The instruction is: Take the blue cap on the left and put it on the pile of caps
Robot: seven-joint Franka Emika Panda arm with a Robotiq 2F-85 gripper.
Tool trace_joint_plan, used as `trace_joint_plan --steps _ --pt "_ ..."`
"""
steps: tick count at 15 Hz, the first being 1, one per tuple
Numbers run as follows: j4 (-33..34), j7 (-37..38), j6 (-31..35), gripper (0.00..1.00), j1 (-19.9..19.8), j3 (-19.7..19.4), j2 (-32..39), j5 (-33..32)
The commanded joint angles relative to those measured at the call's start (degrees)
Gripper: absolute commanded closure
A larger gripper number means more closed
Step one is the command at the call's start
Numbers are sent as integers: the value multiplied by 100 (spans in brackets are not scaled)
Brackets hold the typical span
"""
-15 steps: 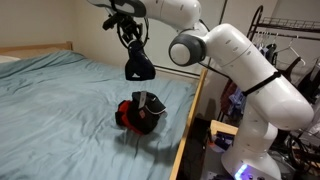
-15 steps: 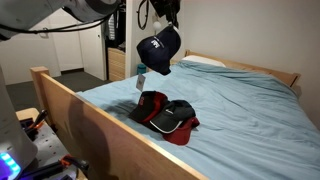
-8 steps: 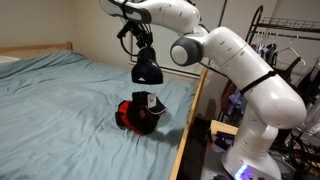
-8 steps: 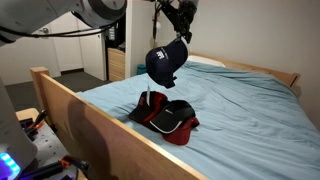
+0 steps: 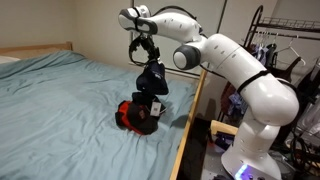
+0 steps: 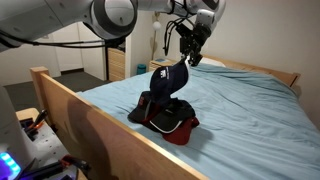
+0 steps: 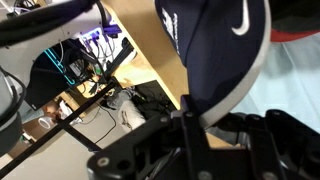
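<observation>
My gripper will next lower the hanging blue cap onto the red and black caps' pile below it and release the blue cap's edge.
My gripper (image 5: 147, 57) is shut on the brim of the blue cap (image 5: 152, 79), a dark navy cap with a small white mark. The cap hangs from the jaws just above the pile of caps (image 5: 138, 114), red and black, near the bed's wooden side rail. In an exterior view the gripper (image 6: 190, 55) holds the blue cap (image 6: 168, 82) so that its lower edge meets or nearly meets the pile of caps (image 6: 170, 117). In the wrist view the blue cap (image 7: 215, 45) fills the top, with the gripper (image 7: 200, 125) clamped on its edge.
The caps lie on a bed with a light blue sheet (image 5: 70, 100). A wooden side rail (image 6: 85, 115) runs along the bed's edge. A clothes rack (image 5: 280, 45) and cables stand beside the robot base. A wooden headboard (image 6: 250, 72) is at the far end.
My gripper has carried the blue cap down and across, from high above the bed to right over the pile of caps. The pile has not moved.
</observation>
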Motion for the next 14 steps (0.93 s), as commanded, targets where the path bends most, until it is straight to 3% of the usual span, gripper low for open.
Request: trace_joint_plan --steps 1,2,4,6,7,14 --pt "117 26 -52 93 -39 72 73 -43" --pt "57 52 -24 93 -25 77 36 -43" --pt "-144 625 -407 96 -149 358 23 475" --pt "-368 1211 -325 96 -281 487 135 1006" --pt "96 1474 -465 96 -456 607 481 1243" --pt "2 2738 -240 96 -1533 1057 808 2502"
